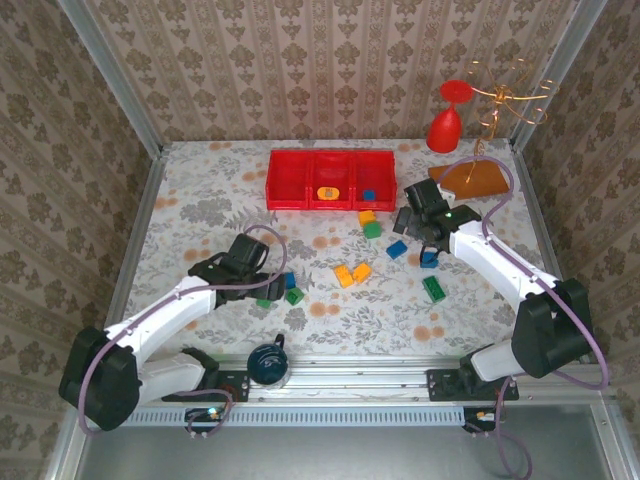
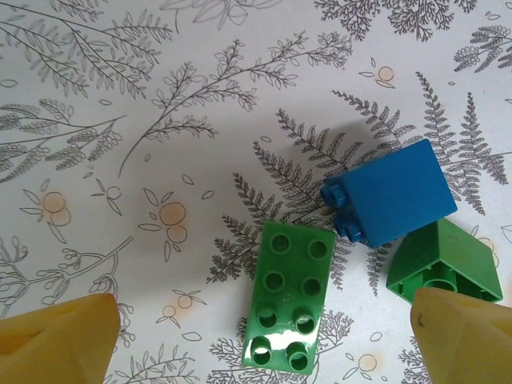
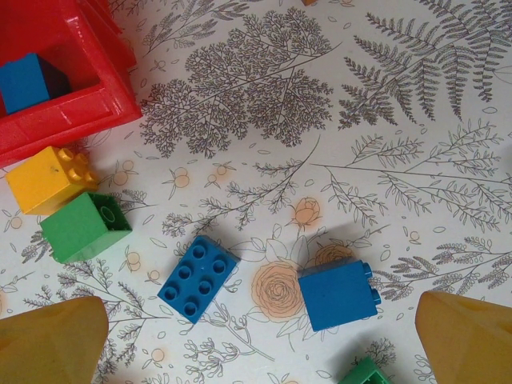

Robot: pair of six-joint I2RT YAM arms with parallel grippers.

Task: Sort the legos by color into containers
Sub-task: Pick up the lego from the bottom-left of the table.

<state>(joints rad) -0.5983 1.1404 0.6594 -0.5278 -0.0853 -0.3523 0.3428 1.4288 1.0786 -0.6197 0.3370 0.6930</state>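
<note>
My left gripper moves down around the flat green lego (image 1: 264,302) (image 2: 288,296) next and closes.
The containers are a red three-compartment tray (image 1: 290,178) at the back; an orange lego (image 1: 326,191) lies in its middle compartment and a blue one (image 1: 369,195) in the right. My left gripper (image 2: 264,344) hangs open over a flat green lego (image 2: 288,296), which lies between the yellow fingers (image 2: 56,336) untouched. A blue lego (image 2: 392,192) and a green one (image 2: 444,264) lie beside it. My right gripper (image 3: 260,344) is open above two blue legos (image 3: 198,278) (image 3: 338,294). A green lego (image 3: 84,226) and a yellow one (image 3: 48,178) sit by the tray corner (image 3: 72,112).
Two orange legos (image 1: 352,273) lie mid-table and a green one (image 1: 435,288) near the right arm. A red goblet (image 1: 448,120), a copper wire stand (image 1: 505,100) and an orange-brown board (image 1: 473,177) stand at the back right. A dark round object (image 1: 268,362) sits at the near edge.
</note>
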